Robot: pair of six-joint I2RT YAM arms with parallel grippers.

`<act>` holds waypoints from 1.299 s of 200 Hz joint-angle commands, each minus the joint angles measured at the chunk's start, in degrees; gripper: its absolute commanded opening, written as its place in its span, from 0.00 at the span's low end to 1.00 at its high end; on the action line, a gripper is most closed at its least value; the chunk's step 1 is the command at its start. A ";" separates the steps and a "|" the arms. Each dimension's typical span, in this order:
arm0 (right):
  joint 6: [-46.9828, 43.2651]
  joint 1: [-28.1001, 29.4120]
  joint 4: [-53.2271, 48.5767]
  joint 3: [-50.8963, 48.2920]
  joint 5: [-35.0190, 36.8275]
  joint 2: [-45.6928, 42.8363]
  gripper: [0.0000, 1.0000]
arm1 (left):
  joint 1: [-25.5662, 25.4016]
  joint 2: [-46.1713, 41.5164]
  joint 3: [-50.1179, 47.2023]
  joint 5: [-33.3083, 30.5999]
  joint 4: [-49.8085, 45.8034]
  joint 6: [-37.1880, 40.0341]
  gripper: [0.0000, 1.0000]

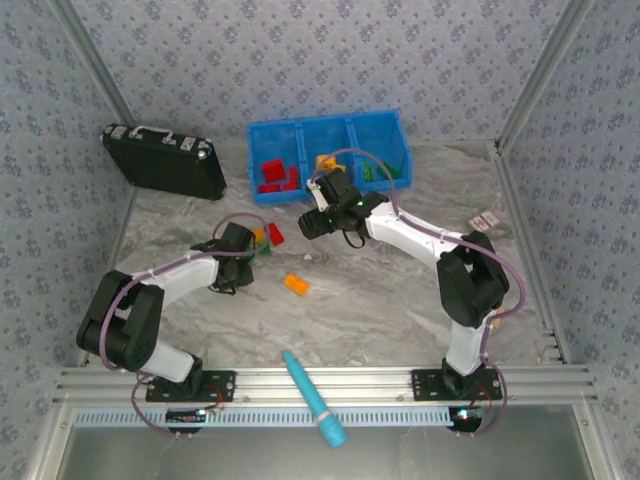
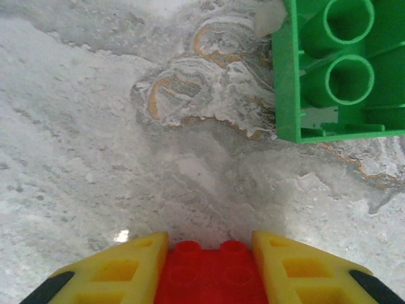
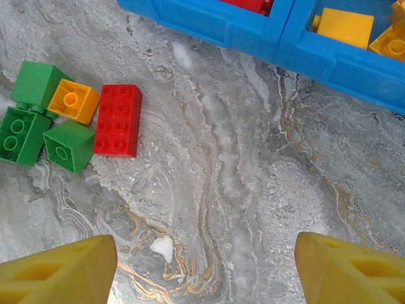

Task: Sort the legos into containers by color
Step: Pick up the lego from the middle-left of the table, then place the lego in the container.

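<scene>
I should raise my left gripper and carry the red lego outward over the section of the blue bin nearest the black case to release it, because red legos are already there.
My left gripper (image 2: 209, 244) is shut on a red lego (image 2: 211, 273), its studs showing between the yellow fingers just above the table. An upturned green lego (image 2: 342, 69) lies ahead of it to the right. In the top view the left gripper (image 1: 246, 248) sits beside a loose red lego (image 1: 275, 234). My right gripper (image 3: 205, 253) hangs open over bare table in front of the blue bin (image 3: 215, 22). To its left lie a red lego (image 3: 118, 119), an orange one (image 3: 74, 100) and green ones (image 3: 68, 145). The containers (image 1: 325, 125) hold red (image 1: 277, 175), yellow (image 1: 325, 160) and green (image 1: 372, 172) legos.
A black case (image 1: 165, 160) lies at the back left. A light-blue pen-like tool (image 1: 313, 397) rests on the front rail. A single orange lego (image 1: 296, 284) sits mid-table. Small cards (image 1: 487, 220) lie at the right.
</scene>
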 commanded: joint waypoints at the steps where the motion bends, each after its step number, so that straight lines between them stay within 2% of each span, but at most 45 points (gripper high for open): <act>1: 0.01 -0.03 1.24 -1.35 -0.65 -0.11 0.76 | 0.80 -4.19 5.92 -2.21 -3.63 2.46 0.23; 28: -0.21 0.09 2.95 -2.24 -1.40 0.85 0.76 | 0.95 -7.03 15.75 -1.93 -6.71 4.51 0.23; 54: 0.26 0.22 5.36 -3.31 -2.20 1.95 0.77 | 1.07 -5.04 25.61 -2.18 -3.89 6.51 0.24; 120: 2.93 1.84 7.50 -3.96 -0.36 3.46 0.77 | 1.42 15.89 41.90 1.74 9.22 5.21 0.24; 143: 2.47 3.18 8.07 -2.83 -0.71 4.69 0.78 | 1.79 24.77 48.66 3.61 9.74 4.67 0.24; 165: 0.61 4.25 6.77 0.77 -0.74 7.15 0.79 | 2.11 29.57 52.28 4.17 10.19 3.73 0.26; 189: -0.56 5.35 5.81 4.51 -0.65 9.25 0.79 | 2.77 32.49 54.23 4.11 10.02 2.93 0.34; 220: -0.26 6.33 6.61 7.13 -1.30 11.51 0.79 | 3.49 34.65 56.71 5.53 9.05 3.01 0.55; 244: -0.02 6.60 6.95 8.47 -1.75 13.53 0.79 | 3.53 33.51 57.35 6.36 9.55 3.83 0.64; 260: 0.48 6.57 7.44 9.40 -2.12 15.16 0.79 | 3.79 31.59 57.70 6.97 9.54 4.66 0.66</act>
